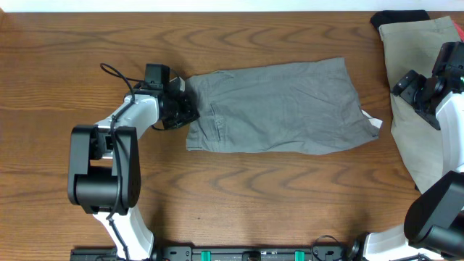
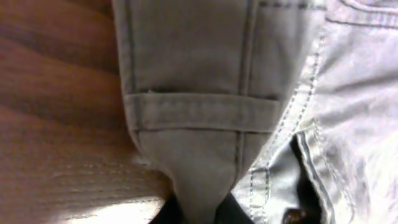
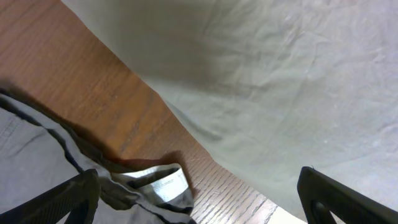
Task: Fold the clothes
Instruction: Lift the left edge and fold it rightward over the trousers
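The shorts (image 1: 279,107) are folded only lengthwise so far, so next my left gripper will lift the waistband, carry it to the right in the overhead view and let go of it by the tagged end (image 1: 344,100).
The mid-grey shorts (image 1: 279,107) lie folded lengthwise in the middle of the table, with a white tag (image 1: 374,122) at their right end. My left gripper (image 1: 185,109) sits at their left edge, shut on the waistband. In the left wrist view a fold of grey cloth (image 2: 199,186) below a belt loop (image 2: 199,112) is pinched between the jaws of the left gripper (image 2: 200,216). My right gripper (image 1: 406,85) hovers open over the paler beige-grey pair (image 1: 413,138) at the right. Its fingers (image 3: 59,199) straddle bare wood, the tag (image 3: 166,183) and the beige cloth (image 3: 292,93).
A black item (image 1: 399,16) lies at the far right corner, partly under the beige garment. The wooden table (image 1: 239,196) shows bare in front and to the left. The arm bases stand at the near edge.
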Tool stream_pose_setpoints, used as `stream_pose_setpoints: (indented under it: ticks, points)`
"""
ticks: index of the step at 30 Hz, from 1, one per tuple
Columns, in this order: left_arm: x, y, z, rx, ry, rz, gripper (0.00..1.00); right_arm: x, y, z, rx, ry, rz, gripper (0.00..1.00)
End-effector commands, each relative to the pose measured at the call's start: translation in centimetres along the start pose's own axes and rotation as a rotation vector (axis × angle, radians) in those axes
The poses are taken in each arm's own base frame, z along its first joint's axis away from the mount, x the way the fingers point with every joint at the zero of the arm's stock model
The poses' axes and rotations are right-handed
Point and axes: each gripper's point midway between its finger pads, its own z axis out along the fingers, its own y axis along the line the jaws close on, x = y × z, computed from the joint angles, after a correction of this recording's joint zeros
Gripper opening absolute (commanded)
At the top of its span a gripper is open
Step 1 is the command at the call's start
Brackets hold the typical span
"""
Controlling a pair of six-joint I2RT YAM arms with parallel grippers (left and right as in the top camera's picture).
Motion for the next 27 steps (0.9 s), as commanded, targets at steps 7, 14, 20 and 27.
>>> stream_pose_setpoints:
  ticks: [7,14,20,27]
  points:
    - [2.8,4.0,0.4,-0.135,0.091,-0.080,0.06,-0.5,-0.3,-0.6,0.007,-0.021,0.000,0.99]
    - [3.6,7.5,-4.2,-0.316,0.084,-0.151,0.06,-0.5,-0.3,-0.6,0.007,-0.021,0.000,0.99]
    - [3.8,9.3,-10.5,-0.456,0.026,-0.196,0.06,-0.5,-0.3,-0.6,0.007,-0.021,0.000,0.99]
    - [3.7,6.3,-17.4,-0.444,-0.001,-0.141,0.06,-0.5,-0.3,-0.6,0.007,-0.021,0.000,0.99]
